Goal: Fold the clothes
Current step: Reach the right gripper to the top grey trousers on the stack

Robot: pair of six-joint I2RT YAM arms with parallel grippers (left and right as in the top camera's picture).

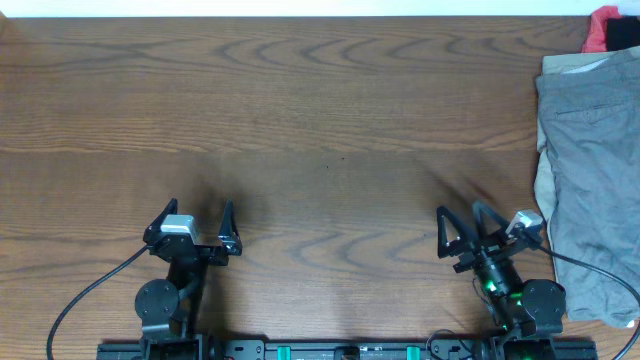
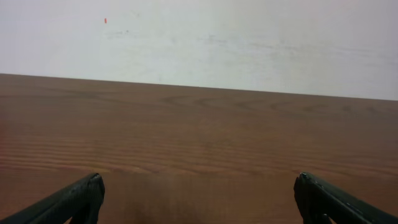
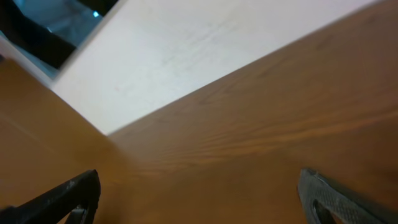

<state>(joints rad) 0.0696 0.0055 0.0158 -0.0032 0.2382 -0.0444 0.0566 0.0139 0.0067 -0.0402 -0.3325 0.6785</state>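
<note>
I should next reach outward with my right gripper, tilt its fingers down and lower them onto the hem's far corner (image 1: 543, 83), which is exposed beside the bare wood.
A pile of grey-khaki clothes (image 1: 592, 170) lies at the right edge of the wooden table (image 1: 320, 130), reaching from the back right down toward the front. My left gripper (image 1: 198, 222) is open and empty near the front left; its fingers frame bare wood in the left wrist view (image 2: 198, 199). My right gripper (image 1: 460, 225) is open and empty near the front right, just left of the pile's lower part; its wrist view (image 3: 199, 199) shows bare wood, the wall and something dark at the top left. The clothes do not show in either wrist view.
A red and black item (image 1: 610, 28) lies at the back right corner behind the pile. Cables run from both grippers, curving outward and back toward the table's front edge. A white wall (image 2: 199, 37) stands beyond the table's far edge.
</note>
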